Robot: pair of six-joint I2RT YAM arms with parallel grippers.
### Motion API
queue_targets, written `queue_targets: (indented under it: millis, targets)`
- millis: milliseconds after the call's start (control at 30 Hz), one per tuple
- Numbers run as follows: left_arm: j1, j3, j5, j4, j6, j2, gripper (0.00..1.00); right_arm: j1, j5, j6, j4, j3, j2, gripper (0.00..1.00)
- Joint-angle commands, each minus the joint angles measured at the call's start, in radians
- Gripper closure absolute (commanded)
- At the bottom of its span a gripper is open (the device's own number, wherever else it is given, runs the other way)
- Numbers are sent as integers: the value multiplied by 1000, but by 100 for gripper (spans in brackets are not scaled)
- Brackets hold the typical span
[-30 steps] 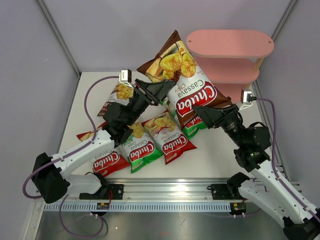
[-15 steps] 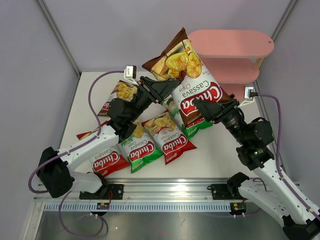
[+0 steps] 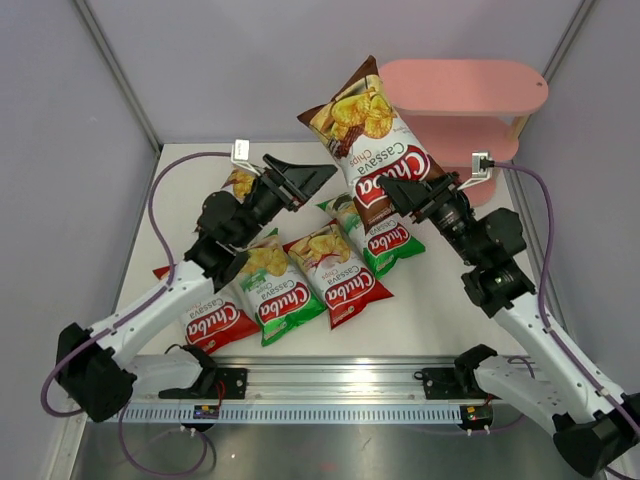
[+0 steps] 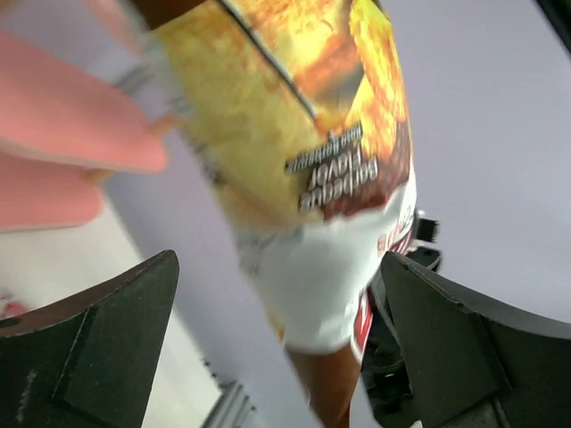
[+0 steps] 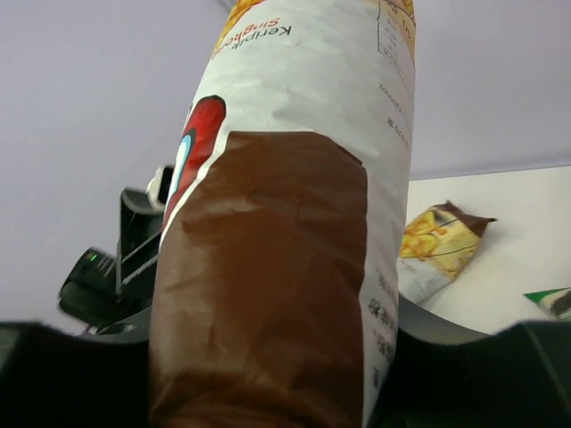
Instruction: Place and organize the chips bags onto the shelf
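My right gripper moves outward next and releases the bag on the shelf's top board, since that lies outward and to its right in the top view.
A brown chips bag hangs tilted in the air in front of the pink shelf. My right gripper is shut on its lower end, and the bag's brown bottom fills the space between the jaws. To the bag's left, my left gripper stands open and holds nothing. Its wrist view shows the bag beyond the spread fingers, with the shelf boards at the left. Two red bags and two green bags lie on the table.
A second brown bag lies on the table, partly under my left arm; it shows again in the right wrist view. The shelf stands at the back right corner. Grey walls close in the white table on three sides.
My left gripper has opened, let go of the brown bag and drawn back to the left. My right gripper has closed on the bag's lower end.
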Motion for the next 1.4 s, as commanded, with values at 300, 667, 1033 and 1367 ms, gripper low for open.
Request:
queue_targets:
  millis: [300,667,1033,1367]
  targets:
    - [133,-34,-114,-606,300,-291,1,-426,-146,170,34,338,263,69]
    - [134,72,-43,-963,582,-431,1,-799,-282,397,-6,534,559,69]
    - [134,-3,-69,-1035,642,-492,1,-853,-276,417,-224,717,712,59]
    - [134,-8,-89,-1056,658,-505,1,-888,-221,444,-261,708,737,62]
